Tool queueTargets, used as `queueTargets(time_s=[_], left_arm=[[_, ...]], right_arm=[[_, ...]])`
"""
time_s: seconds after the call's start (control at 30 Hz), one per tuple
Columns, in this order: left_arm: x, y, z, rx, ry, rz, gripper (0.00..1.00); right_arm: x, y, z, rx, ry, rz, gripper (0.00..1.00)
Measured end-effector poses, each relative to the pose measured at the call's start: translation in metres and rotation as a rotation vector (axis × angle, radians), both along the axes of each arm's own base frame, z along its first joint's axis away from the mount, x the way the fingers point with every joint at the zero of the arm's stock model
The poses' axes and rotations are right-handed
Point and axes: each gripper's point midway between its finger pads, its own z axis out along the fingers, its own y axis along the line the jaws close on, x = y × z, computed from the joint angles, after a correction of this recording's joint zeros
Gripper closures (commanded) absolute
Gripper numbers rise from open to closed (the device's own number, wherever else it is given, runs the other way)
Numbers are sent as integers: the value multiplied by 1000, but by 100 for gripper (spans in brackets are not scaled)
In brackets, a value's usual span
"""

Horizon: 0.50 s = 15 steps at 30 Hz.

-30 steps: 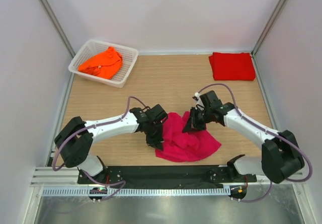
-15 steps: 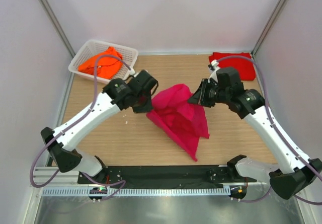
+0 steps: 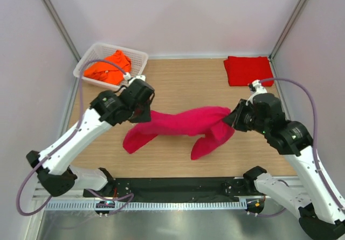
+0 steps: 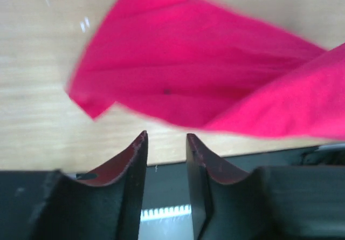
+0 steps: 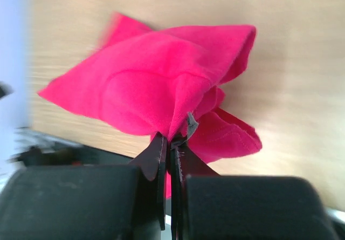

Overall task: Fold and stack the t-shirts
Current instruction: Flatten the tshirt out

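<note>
The bunched edge still hangs in the air, so it comes down next in my right gripper toward the tabletop below, before the red t-shirt, for release.
The magenta-pink t-shirt [image 3: 183,122] hangs stretched in a long band above the table's middle, its ends drooping. My right gripper [image 3: 233,118] is shut on a bunched edge of it, seen pinched in the right wrist view [image 5: 171,137] with the cloth [image 5: 156,83] spreading beyond. My left gripper [image 3: 144,110] is at the shirt's left end; in the left wrist view [image 4: 166,136] its jaws stand apart with nothing between them, and the shirt [image 4: 188,73] lies beyond the tips. The red t-shirt [image 3: 248,70] lies folded at the back right. The orange t-shirt [image 3: 109,67] lies crumpled in the basket.
The white lattice basket [image 3: 136,74] stands at the back left corner. A black base strip [image 3: 178,186] runs along the near edge between the arm mounts. Walls close in the table at both sides and the back.
Both arms rose and spread apart, pulling the magenta shirt from a heap near the front into a stretched band. The left jaws now stand open.
</note>
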Motion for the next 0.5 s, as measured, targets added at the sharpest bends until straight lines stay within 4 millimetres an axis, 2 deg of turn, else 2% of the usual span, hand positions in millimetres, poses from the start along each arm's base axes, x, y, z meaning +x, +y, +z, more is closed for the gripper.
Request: queueTargets(time_s=[0.1, 0.13, 0.2, 0.23, 0.3, 0.37, 0.5], left_arm=[[-10, -5, -50, 69, 136, -27, 53], [-13, -6, -67, 102, 186, -34, 47], [-15, -7, -84, 137, 235, -40, 41], [-15, -7, -88, 145, 244, -39, 39], [-15, -5, -85, 146, 232, -33, 31], [-15, -2, -79, 133, 211, -27, 28], [-22, 6, -69, 77, 165, -10, 27]], right_arm=[[-11, -22, -64, -139, 157, -62, 99], [-16, -31, -86, -197, 213, -88, 99], [-24, -50, -121, -320, 327, -133, 99], [-26, -58, -131, -367, 361, -155, 99], [-30, -73, -144, -459, 416, -195, 99], [-27, -81, -147, -504, 427, -228, 99], [-21, -84, -147, -531, 443, -245, 99]])
